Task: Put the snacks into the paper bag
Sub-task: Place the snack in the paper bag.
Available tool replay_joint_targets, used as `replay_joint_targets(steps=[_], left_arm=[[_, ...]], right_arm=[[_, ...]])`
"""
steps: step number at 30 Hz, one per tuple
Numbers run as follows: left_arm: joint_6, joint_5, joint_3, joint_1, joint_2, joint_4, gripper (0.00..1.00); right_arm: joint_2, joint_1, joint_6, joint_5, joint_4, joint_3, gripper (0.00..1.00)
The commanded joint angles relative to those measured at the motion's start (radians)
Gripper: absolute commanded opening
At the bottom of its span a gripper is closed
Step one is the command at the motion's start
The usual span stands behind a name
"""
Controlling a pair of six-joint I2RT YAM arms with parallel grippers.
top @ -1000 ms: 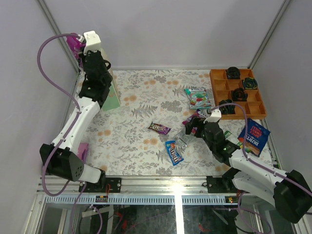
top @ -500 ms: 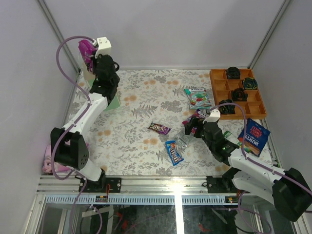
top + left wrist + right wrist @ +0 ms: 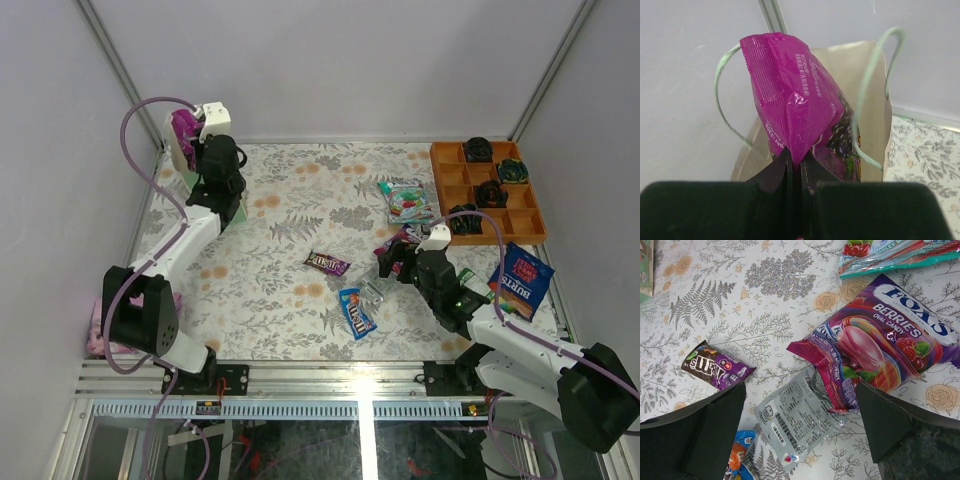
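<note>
The left gripper draws back a little over the opening of the paper bag point(image 3: 180, 153) point(image 3: 855, 95) next and releases, since the magenta bag already hangs between the paper bag's handles.
My left gripper point(image 3: 795, 162) is shut on the lower edge of a magenta bag point(image 3: 795, 105), which hangs over the open mouth of the paper bag point(image 3: 872, 100). The top view shows this at the far left corner, with the magenta bag point(image 3: 183, 128) above the paper bag point(image 3: 174, 152). My right gripper point(image 3: 801, 387) stands open just above a silver wrapper point(image 3: 795, 415). A purple FOX'S berries packet point(image 3: 875, 345) overlaps that wrapper. A dark candy bar point(image 3: 715, 365) and a blue candy packet point(image 3: 740, 460) lie to its left. The right gripper point(image 3: 395, 262) holds nothing.
An orange tray point(image 3: 537, 226) with dark round objects stands at the far right. A clear green-red sweets bag point(image 3: 407, 199) lies left of it. The blue BURTS bag point(image 3: 521, 280) is at the right edge. A pink item point(image 3: 100, 335) lies beside the left arm's base.
The left arm has swung round and carried the magenta bag a little right and over the paper bag's mouth. The right gripper has edged slightly left, still open.
</note>
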Motion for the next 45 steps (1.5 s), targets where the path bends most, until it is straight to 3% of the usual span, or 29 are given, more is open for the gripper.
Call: replay_joint_targets(steps=[1,6,20,32,36,45], left_arm=[[-0.066,0.023,-0.058,-0.002,-0.095,0.106,0.0],[-0.076,0.036,-0.133,-0.026,-0.153,0.114,0.0],[-0.068,-0.06,-0.157,-0.196,-0.259,0.008,0.0],[-0.113,-0.185,-0.122,-0.201,-0.166,-0.087,0.0],[-0.131,-0.209,-0.161,-0.198,-0.207,-0.077,0.0],[-0.17,-0.223,-0.163,-0.195,-0.31,-0.215,0.0]], right_arm=[[-0.014,0.008,0.009,-0.01,0.047,0.02,0.99],[-0.021,0.008,0.013,-0.01,0.045,0.017,0.99],[-0.034,0.008,0.014,-0.013,0.043,0.013,0.99],[-0.026,0.008,0.013,-0.005,0.043,0.014,0.99],[-0.024,0.008,0.013,-0.004,0.043,0.013,0.99],[-0.015,0.008,0.018,-0.018,0.052,0.013,0.99]])
